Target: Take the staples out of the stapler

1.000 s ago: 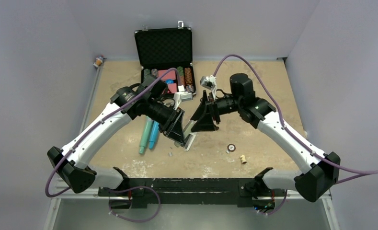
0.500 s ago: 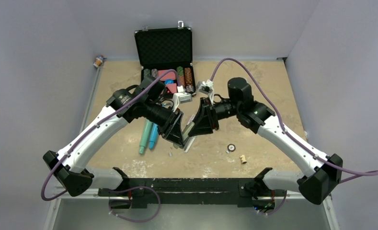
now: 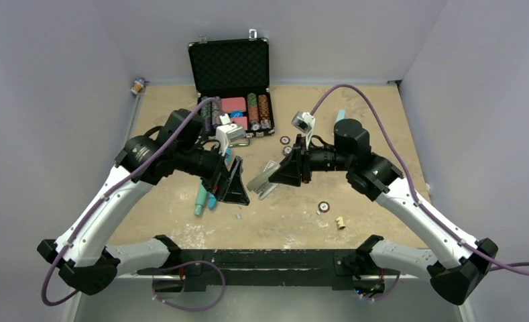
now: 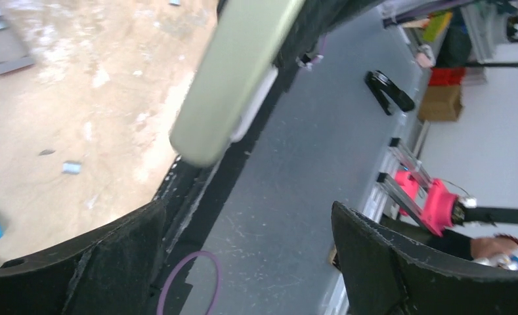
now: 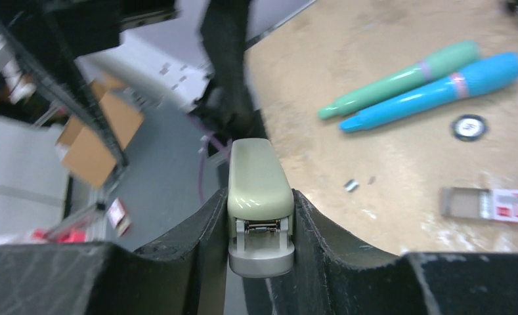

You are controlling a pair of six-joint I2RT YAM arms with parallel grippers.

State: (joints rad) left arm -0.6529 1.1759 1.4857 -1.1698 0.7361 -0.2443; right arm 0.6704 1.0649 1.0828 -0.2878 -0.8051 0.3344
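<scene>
My right gripper moves outward next, tips its fingers down, lowers and releases the stapler [image 3: 264,180], since the clear tabletop [image 3: 322,127] beside the case lies outward and below.
The stapler [image 3: 264,180], pale green with a grey base, hangs above the table's middle. My right gripper [image 3: 279,174] is shut on its rear end. In the right wrist view the stapler [image 5: 259,177] sits clamped between the two black fingers of that gripper [image 5: 260,226]. My left gripper [image 3: 237,193] stands open just left of the stapler, apart from it. Nothing lies between the jaws of the left gripper [image 4: 243,262], and the stapler's [image 4: 233,72] nose shows above them. The staples [image 3: 238,217], a tiny silver strip, lie on the table; the same staples [image 5: 351,186] [image 4: 71,168] show in both wrist views.
An open black case [image 3: 229,67] with poker chips stands at the back. A teal marker [image 3: 200,201] and a blue marker [image 3: 212,201] lie under the left arm. A loose chip [image 3: 324,206] and a small cork piece [image 3: 340,222] lie front right. A grey staple box [image 5: 486,203] lies nearby.
My left gripper let go of the stapler, opened wide and drew back to the left. The right gripper closed on the stapler and now holds it alone, a little further right.
</scene>
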